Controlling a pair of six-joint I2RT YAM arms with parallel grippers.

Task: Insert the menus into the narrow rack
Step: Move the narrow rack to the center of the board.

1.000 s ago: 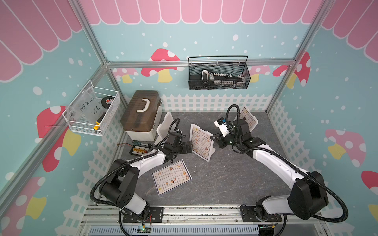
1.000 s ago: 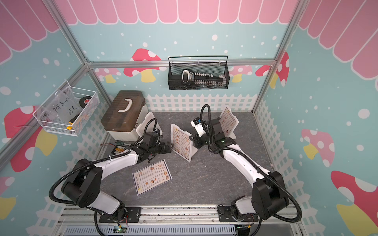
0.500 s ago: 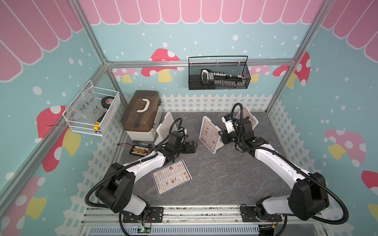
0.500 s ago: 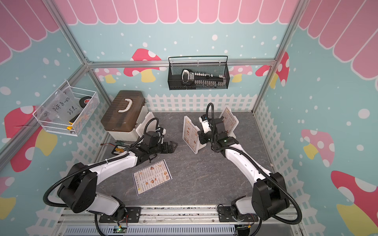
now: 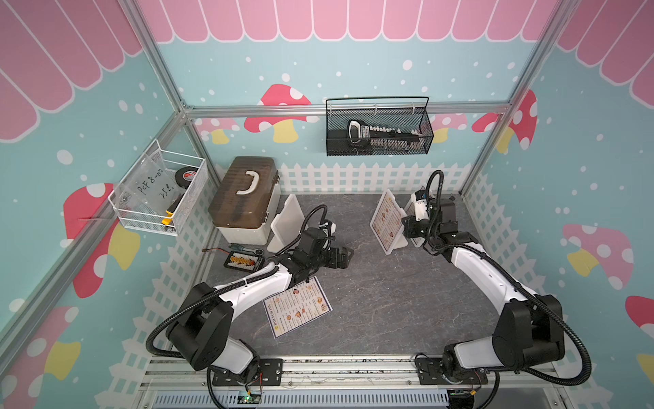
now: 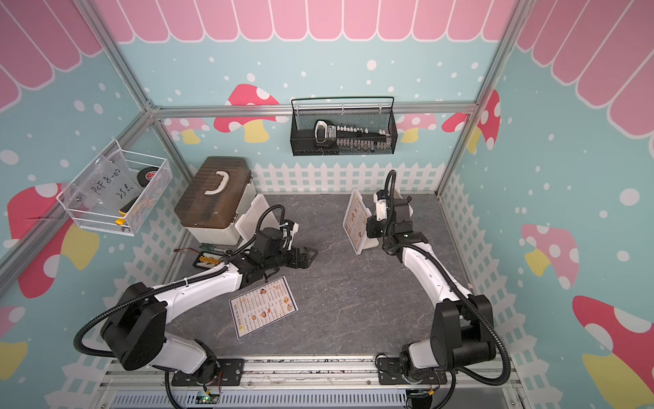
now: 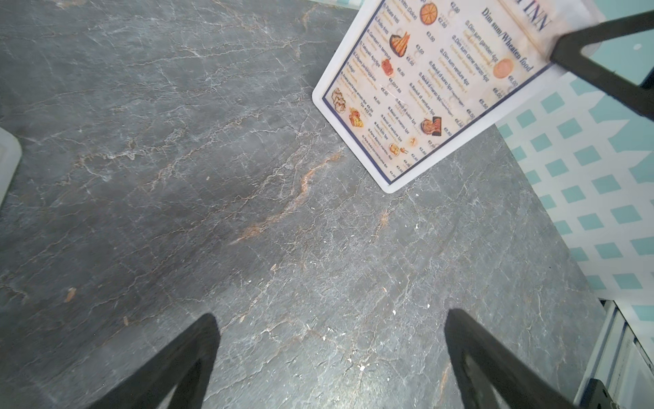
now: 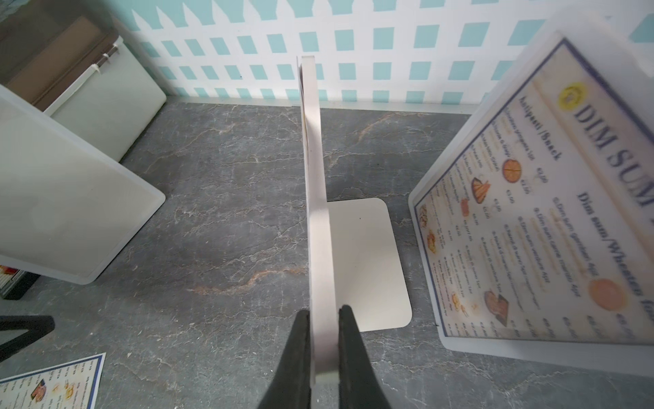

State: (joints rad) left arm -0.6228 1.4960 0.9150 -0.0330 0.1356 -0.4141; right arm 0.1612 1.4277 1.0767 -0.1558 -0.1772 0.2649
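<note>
The rack is apart from the third menu by a gap, so I need to move it outward with my right gripper toward that menu, across the bare strip (image 8: 418, 286) between them, then let go.
My right gripper (image 5: 405, 226) (image 8: 323, 311) is shut on the edge of the narrow rack (image 5: 393, 248) (image 8: 318, 198), a thin white upright panel with a flat foot, standing at the back right of the table. One of the menus (image 5: 385, 219) (image 7: 435, 81) lies against the rack's face. A second menu (image 5: 297, 306) (image 6: 263, 306) lies flat near the front, beside my left forearm. A third (image 8: 531, 212) leans in a translucent holder just past the rack. My left gripper (image 5: 348, 255) (image 7: 331, 315) is open over bare table, apart from all menus.
A brown-lidded toolbox (image 5: 244, 202) stands at the back left with a white menu (image 5: 286, 223) stand beside it and a small bit case (image 5: 244, 262) in front. A black mesh basket (image 5: 378, 131) hangs on the back wall and a white wire basket (image 5: 159, 191) on the left wall.
My right gripper has carried the rack with its menu from the table's middle to the back right. The left gripper stayed open and shifted slightly right.
</note>
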